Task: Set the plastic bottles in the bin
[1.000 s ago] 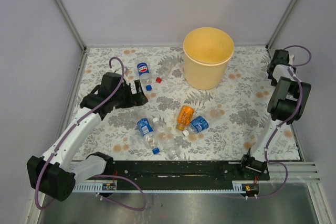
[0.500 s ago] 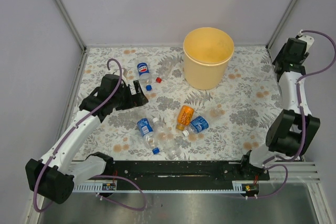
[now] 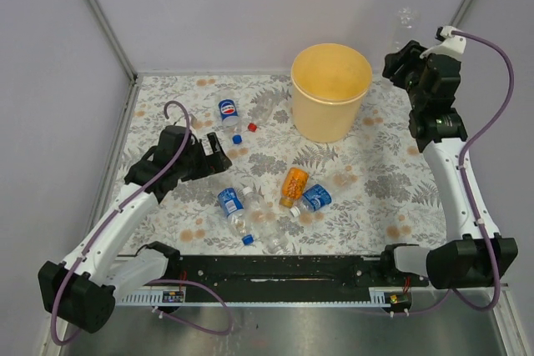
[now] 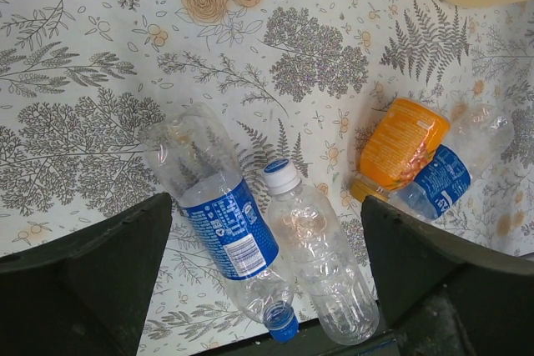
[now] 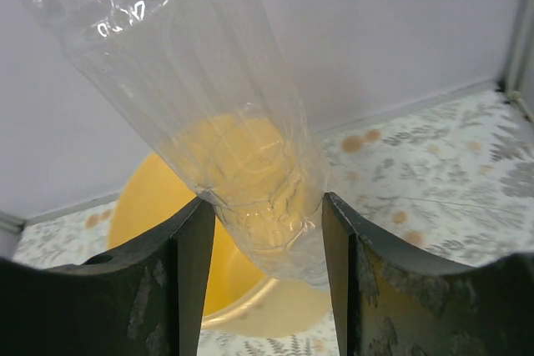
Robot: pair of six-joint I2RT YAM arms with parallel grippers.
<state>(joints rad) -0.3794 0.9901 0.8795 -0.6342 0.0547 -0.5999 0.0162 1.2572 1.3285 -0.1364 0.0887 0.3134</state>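
Note:
The robot's right gripper needs to swing to the left in the top view, over the bin's opening (image 3: 331,73) (image 5: 216,222), because the plain clear bottle is still outside the bin's rim.
My right gripper (image 3: 400,62) is raised just right of the pale yellow-orange bin (image 3: 331,92) and is shut on a plain clear bottle (image 3: 405,27). In the right wrist view that bottle (image 5: 209,97) sits between the fingers (image 5: 188,273), with the bin (image 5: 158,223) below and behind. My left gripper (image 3: 219,149) is open and empty above the mat. Its wrist view shows a blue-label bottle (image 4: 221,223), a clear white-capped bottle (image 4: 321,264), an orange bottle (image 4: 400,143) and a small blue-label bottle (image 4: 438,177) lying below. Another blue-label bottle (image 3: 227,114) lies at the back left.
A clear bottle with a red cap (image 3: 252,127) lies near the back-left bottle. The floral mat (image 3: 375,172) is walled by pale panels on the left, back and right. The black base rail (image 3: 275,268) runs along the near edge.
My right arm has swung up and left from the right wall to beside the bin, carrying the clear bottle. My left gripper has shifted slightly nearer.

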